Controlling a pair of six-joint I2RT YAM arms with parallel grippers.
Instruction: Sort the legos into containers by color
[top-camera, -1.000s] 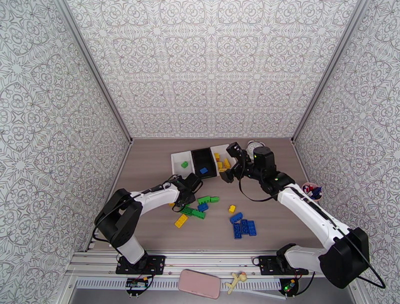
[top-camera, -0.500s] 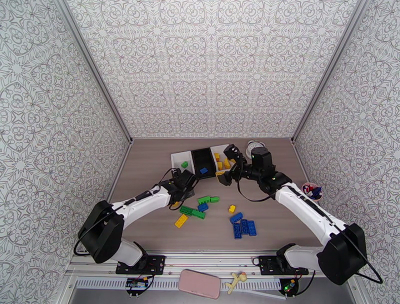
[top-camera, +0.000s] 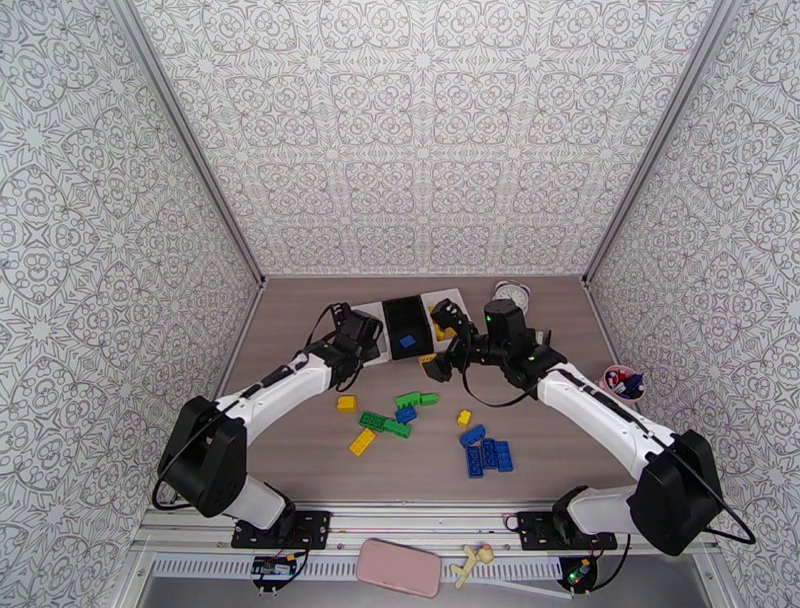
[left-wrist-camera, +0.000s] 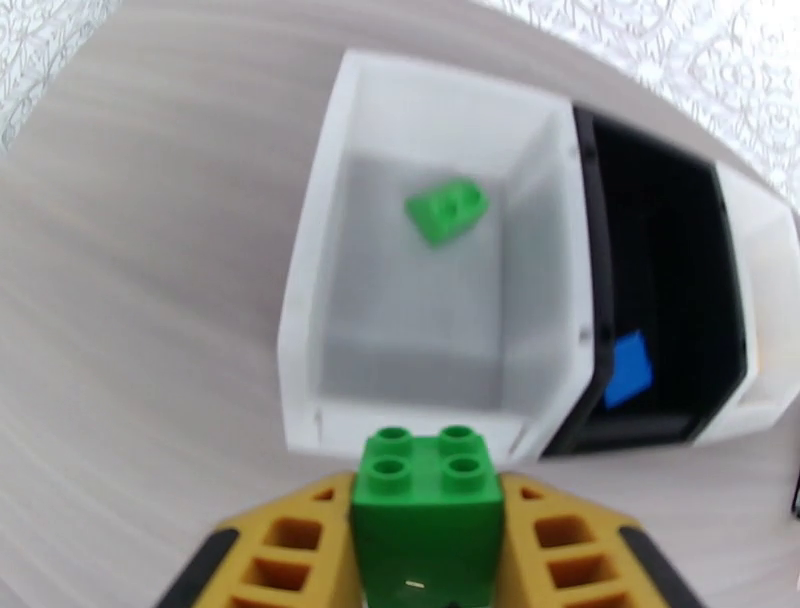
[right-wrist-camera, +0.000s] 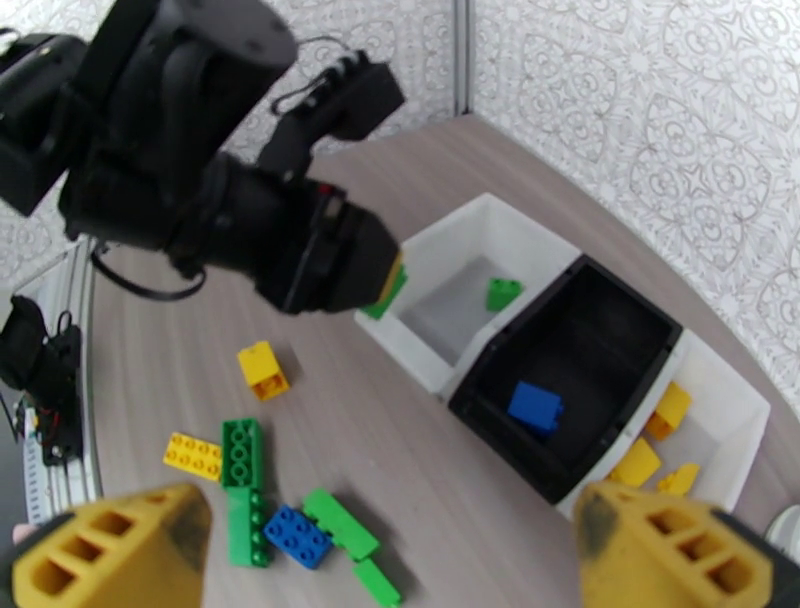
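My left gripper moves outward past the white bin's near side next and releases the matching lego inside this bin, which holds a green lego and lies outward of it.
My left gripper (left-wrist-camera: 430, 525) is shut on a square green lego (left-wrist-camera: 430, 495), just short of the near wall of the left white bin (left-wrist-camera: 300, 330). That bin holds one green lego (left-wrist-camera: 447, 208). The black bin (right-wrist-camera: 600, 330) holds a blue lego (right-wrist-camera: 535, 405), and the right white bin (right-wrist-camera: 735, 405) holds yellow legos (right-wrist-camera: 672, 408). My right gripper (right-wrist-camera: 390, 535) is open with nothing in it, above the table in front of the bins (top-camera: 407, 325). Green (top-camera: 385, 424), yellow (top-camera: 346, 403) and blue legos (top-camera: 488, 455) lie loose on the table.
A pink pen cup (top-camera: 622, 382) stands at the table's right edge. A white round object (top-camera: 510, 293) sits to the right of the right white bin. The left arm (right-wrist-camera: 250, 220) is close in front of my right wrist. Patterned walls enclose the table.
The left gripper lifted a green lego out of the pile and carried it back to the left white bin. The right gripper came forward and down, away from the right white bin, staying open.
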